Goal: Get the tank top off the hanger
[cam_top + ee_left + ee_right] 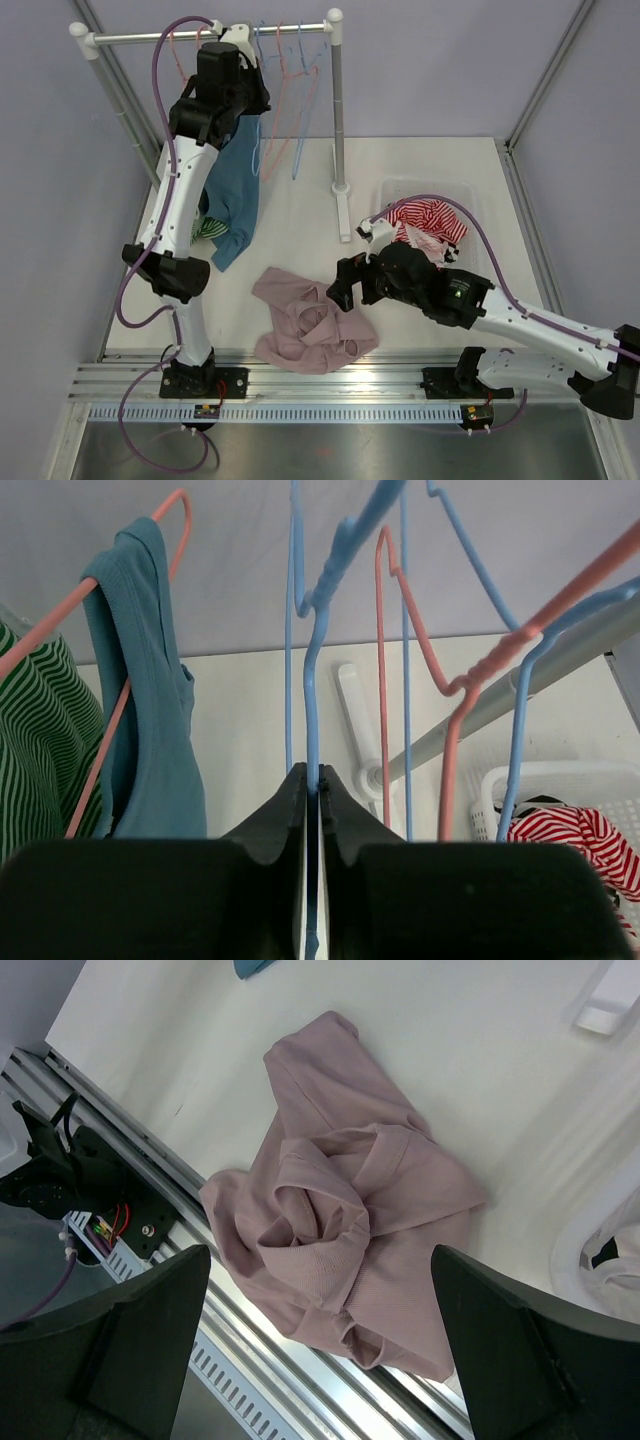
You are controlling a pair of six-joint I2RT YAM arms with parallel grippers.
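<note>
My right gripper is due to move down and to the left in the top view, onto the middle of the pink tank top, because the tank top's folds bunch up there.
A pink tank top [305,320] lies crumpled on the table near the front rail, off any hanger; it also shows in the right wrist view [350,1230]. My right gripper [340,285] is open and empty just above its right edge, with the garment between the spread fingers [320,1260]. My left gripper [238,42] is up at the rack bar, shut on the wire of a bare blue hanger [312,680]. A teal tank top [150,710] hangs on a pink hanger to its left.
The clothes rack [338,100] stands at the back left with several bare blue and pink hangers. A green striped garment [35,750] hangs behind the teal one. A white basket [400,188] at the right holds a red striped garment [430,222].
</note>
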